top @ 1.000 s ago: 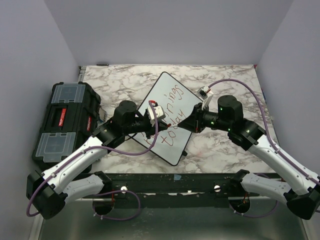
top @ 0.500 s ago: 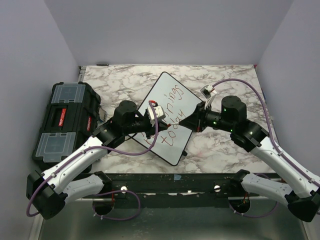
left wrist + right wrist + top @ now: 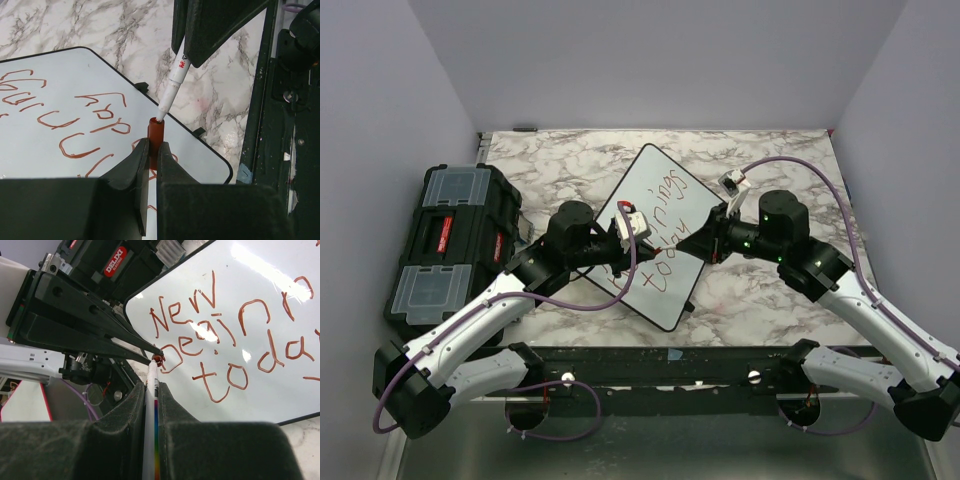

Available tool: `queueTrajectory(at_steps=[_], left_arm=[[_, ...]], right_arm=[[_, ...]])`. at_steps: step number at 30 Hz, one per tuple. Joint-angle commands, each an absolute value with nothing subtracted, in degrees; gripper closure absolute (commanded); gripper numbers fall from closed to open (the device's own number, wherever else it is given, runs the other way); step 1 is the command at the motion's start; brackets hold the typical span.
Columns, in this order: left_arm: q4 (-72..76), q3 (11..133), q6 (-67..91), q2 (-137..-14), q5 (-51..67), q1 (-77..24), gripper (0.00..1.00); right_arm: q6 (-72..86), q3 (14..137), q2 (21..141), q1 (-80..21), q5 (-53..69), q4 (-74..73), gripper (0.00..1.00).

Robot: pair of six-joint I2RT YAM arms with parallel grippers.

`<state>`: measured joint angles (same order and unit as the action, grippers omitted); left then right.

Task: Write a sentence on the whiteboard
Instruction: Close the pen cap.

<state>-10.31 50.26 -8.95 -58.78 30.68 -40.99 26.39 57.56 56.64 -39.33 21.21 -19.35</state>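
The sentence (image 3: 665, 235) is written. The marker goes into the cap next with my right gripper's push, then down onto the bare marble beside the whiteboard for release.
The whiteboard (image 3: 672, 190) lies tilted on the marble table, with the sentence (image 3: 665, 235) in red on it. In the right wrist view the sentence (image 3: 225, 330) reads "New Beginn… today" on the whiteboard (image 3: 270, 395). My left gripper (image 3: 653, 248) is shut on a red marker cap (image 3: 155, 134), held above the board (image 3: 45, 150). My right gripper (image 3: 698, 245) is shut on a white marker (image 3: 152, 375). The marker (image 3: 173, 82) has its tip at the cap's open mouth. The cap also shows in the right wrist view (image 3: 158, 359).
A black toolbox (image 3: 450, 240) with clear lid compartments stands at the table's left edge and also shows in the right wrist view (image 3: 115, 262). A black rail (image 3: 670, 365) runs along the near edge. Purple-grey walls enclose the table.
My right arm rose slightly, keeping the marker tip at the cap. The left arm and the board have not moved.
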Motion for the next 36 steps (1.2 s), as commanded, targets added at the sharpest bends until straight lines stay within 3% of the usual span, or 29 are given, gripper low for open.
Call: queueTrajectory(at_steps=[1, 15, 36], left_arm=[[-8.7, 51.9, -9.0, -58.2, 32.2, -41.0, 1.00], [-8.4, 51.6, -9.0, -57.6, 32.4, -41.0, 1.00], [-10.5, 53.0, -9.7, -58.6, 36.6, -41.1, 1.00]], right_arm=[[27.2, 57.5, 56.9, -39.4, 19.3, -18.7, 0.99], [27.2, 56.7, 58.0, -39.4, 20.6, -18.6, 0.99], [20.6, 63.8, 68.6, -39.5, 33.0, -22.8, 0.99]])
